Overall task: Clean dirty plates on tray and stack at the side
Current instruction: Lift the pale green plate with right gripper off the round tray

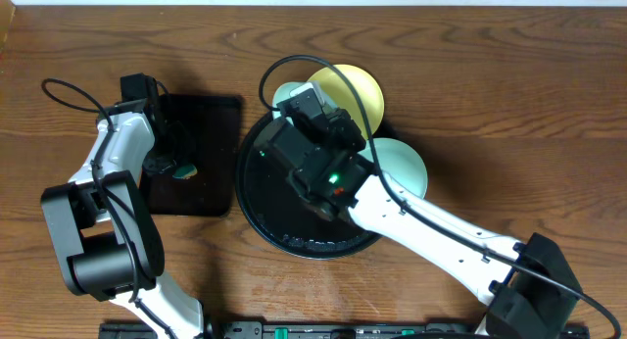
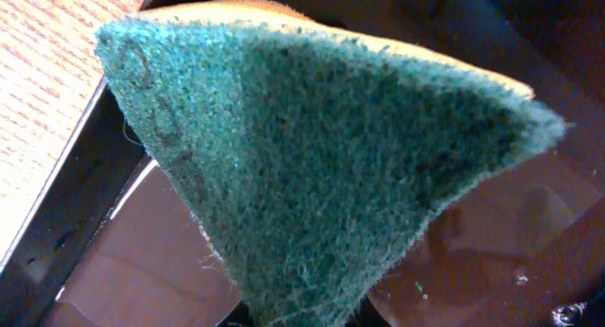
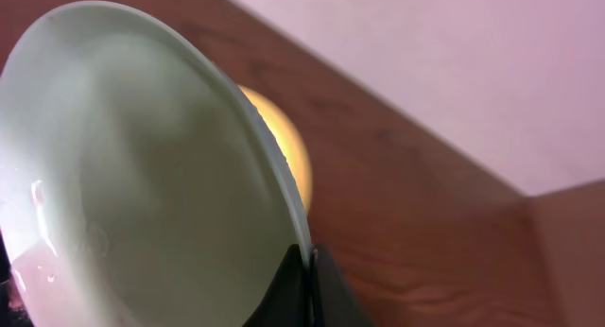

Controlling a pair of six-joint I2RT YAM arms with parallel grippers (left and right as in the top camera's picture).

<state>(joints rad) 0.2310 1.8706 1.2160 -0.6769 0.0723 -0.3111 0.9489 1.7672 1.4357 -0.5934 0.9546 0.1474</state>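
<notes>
I need to carry the plate off the tray, lower it and let go; bare tabletop is to the right of the tray and the other plates in the overhead view.
My right gripper is shut on the rim of a pale mint-blue plate and holds it tilted on edge over the far rim of the round black tray. In the right wrist view the fingers pinch this plate, with the pale yellow plate behind it. The yellow plate lies at the tray's far edge. A second mint-blue plate lies to the tray's right. My left gripper is shut on a green and yellow sponge, which fills the left wrist view.
A smaller rectangular black tray lies left of the round tray, under the sponge; its surface shows in the left wrist view. The wooden table runs out to the right. The arm bases stand at the near edge.
</notes>
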